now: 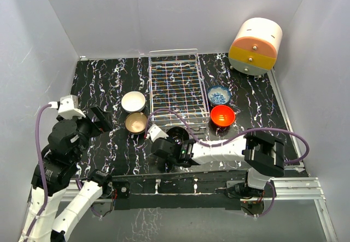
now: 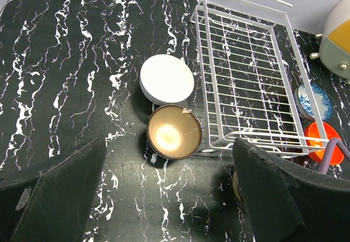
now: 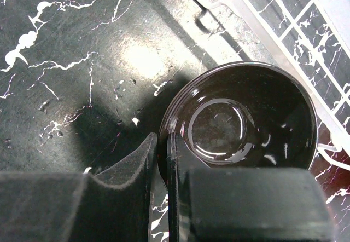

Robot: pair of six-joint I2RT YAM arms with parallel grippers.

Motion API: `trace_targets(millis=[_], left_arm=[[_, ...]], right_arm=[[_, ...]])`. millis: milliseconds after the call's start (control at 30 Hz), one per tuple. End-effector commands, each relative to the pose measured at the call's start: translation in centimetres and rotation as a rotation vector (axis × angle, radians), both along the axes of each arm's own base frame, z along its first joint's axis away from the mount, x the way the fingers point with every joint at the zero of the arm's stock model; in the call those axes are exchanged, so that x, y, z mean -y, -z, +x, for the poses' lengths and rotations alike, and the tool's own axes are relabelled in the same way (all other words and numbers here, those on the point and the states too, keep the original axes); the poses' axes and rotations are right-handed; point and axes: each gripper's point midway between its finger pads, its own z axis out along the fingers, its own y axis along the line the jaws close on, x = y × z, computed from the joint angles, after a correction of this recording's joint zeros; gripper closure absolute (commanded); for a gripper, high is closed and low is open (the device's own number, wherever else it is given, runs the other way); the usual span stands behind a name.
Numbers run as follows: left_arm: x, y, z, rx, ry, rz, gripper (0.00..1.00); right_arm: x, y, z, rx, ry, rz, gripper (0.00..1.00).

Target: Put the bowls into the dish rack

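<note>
My right gripper will next go up, outward and down, tilting, to release the dark bowl at the empty rack wires by the white bowl.
The wire dish rack [image 1: 178, 86] stands mid-table with nothing in it. My right gripper [image 1: 164, 145] is shut on the near rim of the dark bowl [image 1: 177, 134], just in front of the rack. In the right wrist view one finger is inside and one outside the dark bowl [image 3: 240, 121] at the gripper [image 3: 162, 160]. The white bowl [image 1: 133, 101] and tan bowl [image 1: 136, 122] sit left of the rack, the red bowl [image 1: 222, 115] to its right. My left gripper [image 1: 104, 122] is open and empty, raised left of the tan bowl [image 2: 174, 132].
A blue-patterned bowl [image 1: 219, 94] sits behind the red one. A cream-and-orange cylindrical box [image 1: 255, 46] stands at the back right. A purple cable [image 1: 219, 138] loops over the table near the rack's front. White walls enclose the table.
</note>
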Motion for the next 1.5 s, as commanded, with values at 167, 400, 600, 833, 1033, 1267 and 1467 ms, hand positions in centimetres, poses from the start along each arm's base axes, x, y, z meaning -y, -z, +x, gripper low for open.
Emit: trace_targets(millis=[167,400,600,833,1033,1267,1467], left_arm=[[-0.6,-0.7,-0.7,0.022,-0.017,0.003,0.03],[-0.7,-0.7,-0.8,0.030,-0.019,-0.004,0.03],[-0.6,-1.0,-0.8,0.039,-0.013,-0.010,0.03],[0.1,-1.6,-0.5,0.050,0.013,-0.029,0.03],[0.2,-2.9,-0.7,0.074,0.024,-0.037,0.03],[0.3,-4.1,-0.7,0.091,0.031,-0.042,0.03],[0.3,-4.2,-0.7,0.095,0.030,-0.042,0.03]], right_arm=[[-2.3,-6.5,-2.0,-0.085,-0.062,0.215,0.92],[-3.0,-15.1,-2.9,-0.115,-0.147,0.481,0.92],[-2.7,-24.5,-1.1,-0.135,-0.226,0.785,0.92],[-0.2,-31.4,8.2,-0.080,-0.195,1.058,0.92],[1.0,-31.0,15.9,-0.210,-0.200,1.268,0.92],[-1.0,-26.7,21.7,-0.379,-0.164,1.400,0.92],[-0.7,-23.0,24.7,-0.534,-0.100,1.547,0.92]])
